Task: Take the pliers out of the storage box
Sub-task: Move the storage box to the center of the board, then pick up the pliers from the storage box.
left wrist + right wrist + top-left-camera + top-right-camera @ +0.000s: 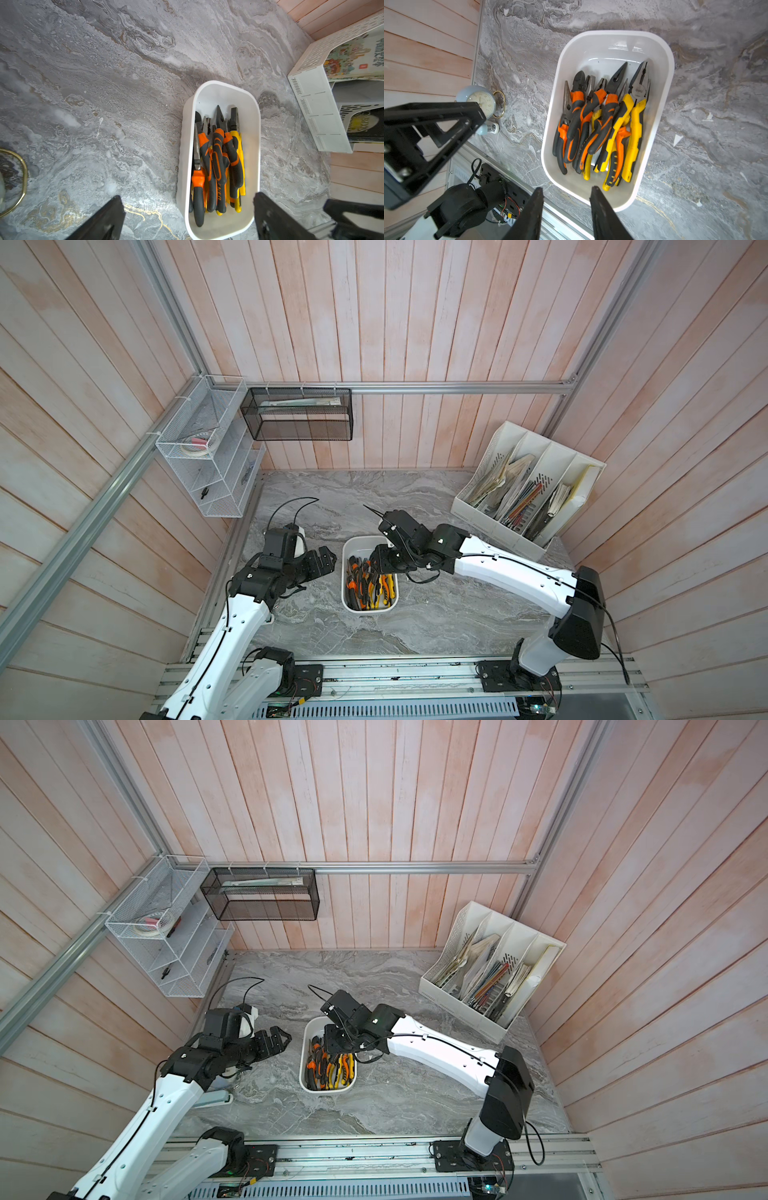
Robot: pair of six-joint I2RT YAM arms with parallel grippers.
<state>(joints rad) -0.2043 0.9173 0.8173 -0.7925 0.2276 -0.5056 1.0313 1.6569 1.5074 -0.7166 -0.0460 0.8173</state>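
Note:
The orange-and-black pliers handle beside the yellow ones lies below, on top of the pile. I need to lower my right gripper around that handle next with its fingers open, and then close.
The storage box [358, 544], a shallow white tub, stands mid-table in both top views [328, 1091] and both wrist views [252, 116] [610, 44]. Several pliers [365, 587] [328, 1069] with orange-and-black or yellow-and-black handles lie piled inside it [218, 162] [602, 124]. My right gripper [566, 188] hovers over the box's far right part [380, 562], jaws apart with nothing between them. My left gripper [188, 195] hangs just left of the box [328, 562], wide open and empty.
A white slotted file organizer [528, 493] with books fills the back right corner. A white wire basket [199, 456] and a black mesh basket [299, 414] hang on the walls. A small clock [480, 101] stands by the left wall. An aluminium rail [395, 672] runs along the front.

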